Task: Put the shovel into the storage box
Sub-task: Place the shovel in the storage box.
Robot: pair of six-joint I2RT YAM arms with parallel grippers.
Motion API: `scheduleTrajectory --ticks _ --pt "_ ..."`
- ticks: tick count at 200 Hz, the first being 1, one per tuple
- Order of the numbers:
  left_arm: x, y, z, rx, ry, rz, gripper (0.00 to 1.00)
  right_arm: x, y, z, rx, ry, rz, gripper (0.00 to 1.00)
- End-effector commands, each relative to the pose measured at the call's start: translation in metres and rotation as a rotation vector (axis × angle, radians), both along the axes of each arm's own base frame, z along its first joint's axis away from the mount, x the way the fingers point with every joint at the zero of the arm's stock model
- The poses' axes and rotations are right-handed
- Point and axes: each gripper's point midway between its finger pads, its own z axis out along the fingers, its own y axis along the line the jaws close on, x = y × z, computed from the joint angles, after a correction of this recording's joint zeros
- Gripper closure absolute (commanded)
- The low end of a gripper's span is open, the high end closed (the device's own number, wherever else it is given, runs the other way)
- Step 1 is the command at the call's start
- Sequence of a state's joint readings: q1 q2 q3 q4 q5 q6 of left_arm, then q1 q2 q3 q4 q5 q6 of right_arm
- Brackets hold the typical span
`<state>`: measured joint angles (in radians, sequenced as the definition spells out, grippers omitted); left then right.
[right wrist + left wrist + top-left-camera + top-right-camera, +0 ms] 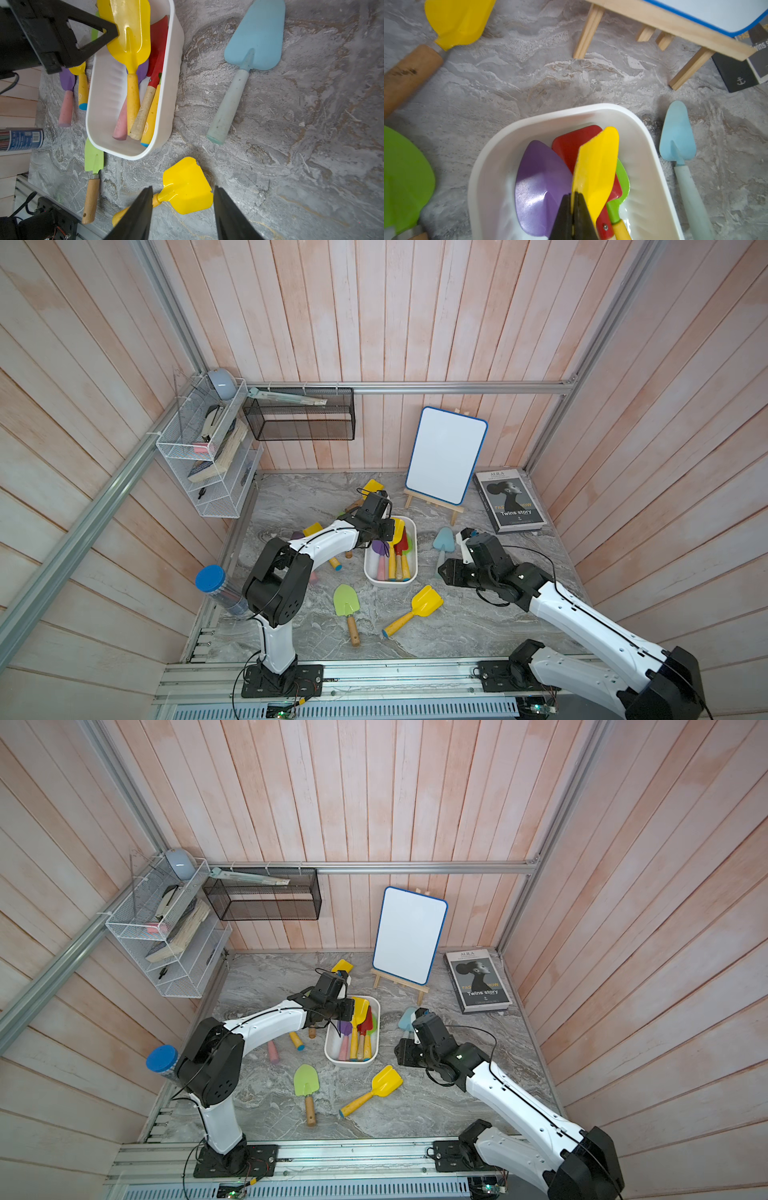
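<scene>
My left gripper lowers into the box [390,583] next and releases the yellow shovel's blade onto the purple and red shovels, as it still hangs above them.
The white storage box [390,583] [351,1063] [571,112] [178,41] stands mid-table with purple, red and green shovels lying in it. My left gripper [390,531] [350,1011] [573,194] [116,31] is shut on the blade edge of a yellow shovel [398,529] [598,162] [131,31]. It holds that shovel inside the box, handle toward the near end. My right gripper [446,572] [182,188] hangs open right of the box, above a yellow square shovel [426,601] [187,187] and holding nothing.
A light blue trowel [444,541] [255,41] lies right of the box and a green shovel [346,600] in front of it. More shovels lie under the left arm. A whiteboard on an easel [446,456], a book [513,499] and a blue-capped bottle [212,578] line the edges.
</scene>
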<state>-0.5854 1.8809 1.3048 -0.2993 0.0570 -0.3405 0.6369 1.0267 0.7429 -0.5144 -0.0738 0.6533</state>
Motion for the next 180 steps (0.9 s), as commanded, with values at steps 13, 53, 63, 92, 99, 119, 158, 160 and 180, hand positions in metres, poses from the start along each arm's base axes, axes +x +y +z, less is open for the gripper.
scheduleTrajectory --ticks 13,53,63,92,99,119,158,160,180 --pt "-0.004 -0.006 -0.010 -0.032 0.050 -0.014 1.00 0.002 0.002 -0.004 0.002 0.003 0.011 0.48" --pt "-0.008 -0.003 -0.016 -0.025 0.065 -0.003 1.00 0.003 0.003 -0.006 0.001 0.006 0.016 0.48" --pt "-0.009 -0.003 -0.018 -0.022 0.069 -0.003 1.00 0.002 0.004 -0.006 0.002 0.007 0.019 0.48" --pt "-0.009 -0.002 -0.024 -0.011 0.085 0.002 1.00 0.003 0.005 -0.006 0.002 0.008 0.025 0.48" --pt "-0.010 -0.001 -0.027 -0.006 0.091 0.006 1.00 0.003 0.006 -0.006 0.003 0.009 0.025 0.48" --pt "-0.010 0.002 -0.033 0.009 0.103 0.016 1.00 0.003 0.005 -0.008 0.000 0.012 0.027 0.48" --pt "-0.011 0.008 -0.041 0.045 0.130 0.043 1.00 0.004 0.006 -0.009 0.002 0.014 0.029 0.48" --pt "-0.010 0.008 -0.041 0.047 0.130 0.045 1.00 0.004 0.006 -0.009 0.002 0.014 0.029 0.48" --pt "-0.011 0.010 -0.046 0.060 0.143 0.054 1.00 0.003 0.007 -0.009 0.003 0.015 0.030 0.48"
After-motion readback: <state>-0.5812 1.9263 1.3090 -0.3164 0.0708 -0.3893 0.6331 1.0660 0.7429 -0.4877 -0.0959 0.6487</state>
